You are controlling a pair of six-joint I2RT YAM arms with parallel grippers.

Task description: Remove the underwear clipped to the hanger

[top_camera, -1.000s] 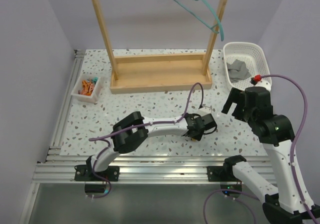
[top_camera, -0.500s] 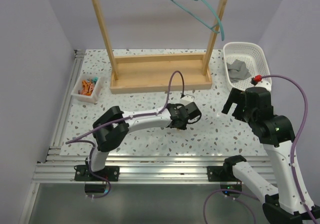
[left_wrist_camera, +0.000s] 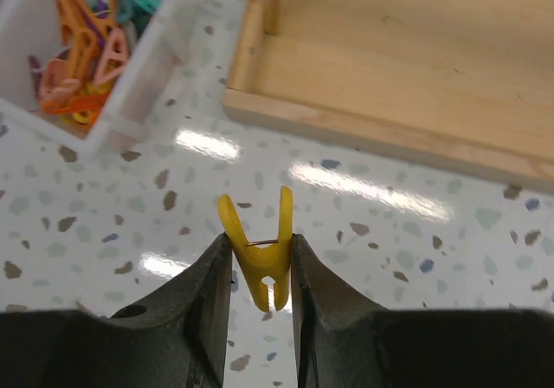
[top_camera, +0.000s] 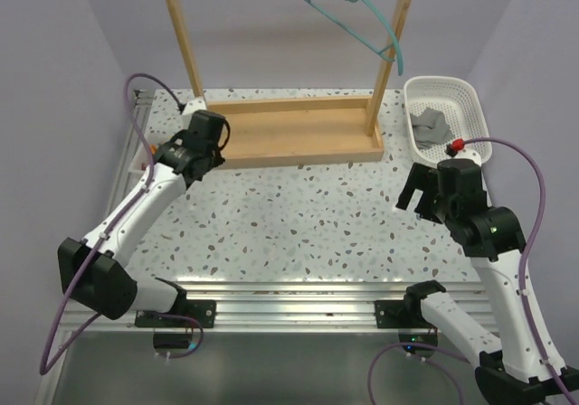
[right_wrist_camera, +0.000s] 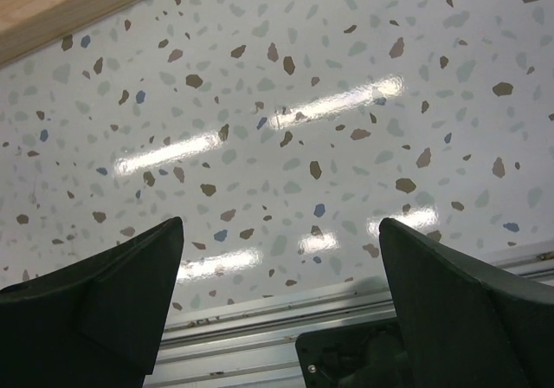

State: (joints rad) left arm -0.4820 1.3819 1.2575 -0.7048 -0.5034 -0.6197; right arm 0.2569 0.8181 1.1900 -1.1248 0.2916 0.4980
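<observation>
Next, my left gripper moves over the small white bin, which lies to its left in the top view, and releases the yellow peg [left_wrist_camera: 258, 245].
The teal hanger [top_camera: 362, 12] hangs bare from the top of the wooden frame [top_camera: 289, 129]. The grey underwear [top_camera: 431, 127] lies in the white basket [top_camera: 470, 98] at the right. My left gripper [left_wrist_camera: 260, 254] is shut on a yellow clothes peg [left_wrist_camera: 258, 245], held above the table near the small white bin; in the top view the left gripper [top_camera: 181, 152] is at the far left. My right gripper [right_wrist_camera: 277, 258] is open and empty, hovering over the table's front right; it also shows in the top view [top_camera: 425, 188].
A small white bin [left_wrist_camera: 138, 85] with several orange, pink and teal pegs stands at the left, also in the top view [top_camera: 145, 163]. The wooden frame's base [left_wrist_camera: 407, 67] lies just beyond. An aluminium rail [top_camera: 289, 301] runs along the near edge.
My left arm has swung from the table's middle right across to the far left, next to the peg bin. The right arm has barely moved.
</observation>
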